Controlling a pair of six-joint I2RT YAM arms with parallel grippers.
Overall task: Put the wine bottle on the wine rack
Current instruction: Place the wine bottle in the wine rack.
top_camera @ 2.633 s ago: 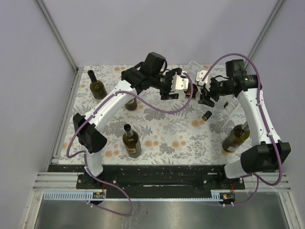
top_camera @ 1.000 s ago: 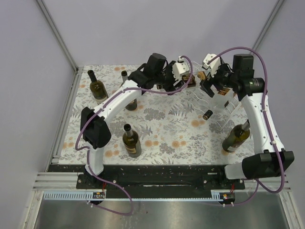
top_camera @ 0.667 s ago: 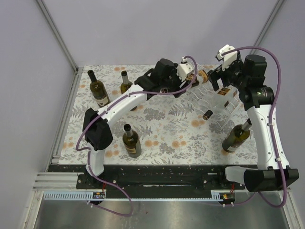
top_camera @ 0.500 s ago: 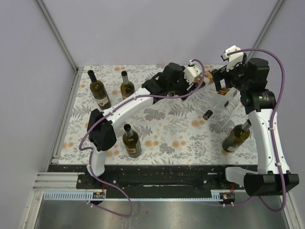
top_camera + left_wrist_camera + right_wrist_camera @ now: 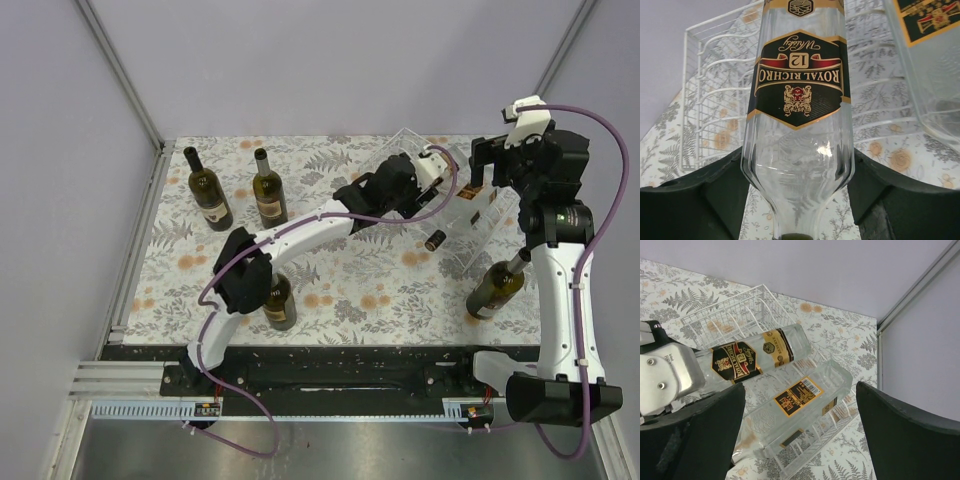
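My left gripper lowers slightly back next, rests the whisky bottle on bare ribs beside the second clear bottle and releases, since they lie below it.
My left gripper is shut on the shoulder of the whisky bottle, a clear one with a black and gold label. The bottle lies nearly level over the ribs of the wine rack, base pointing away from the gripper. I cannot tell whether it touches the ribs. My right gripper hangs open above the rack's right side with nothing between its fingers.
A second clear bottle lies in the rack beside the held one, its dark cap toward the table's middle. Green bottles stand at the back left, front left and right.
My left arm has swung right, carrying the bottle from the table's back middle to over the rack. The right gripper has lifted and drawn back to the right, after opening to let go of the bottle's base.
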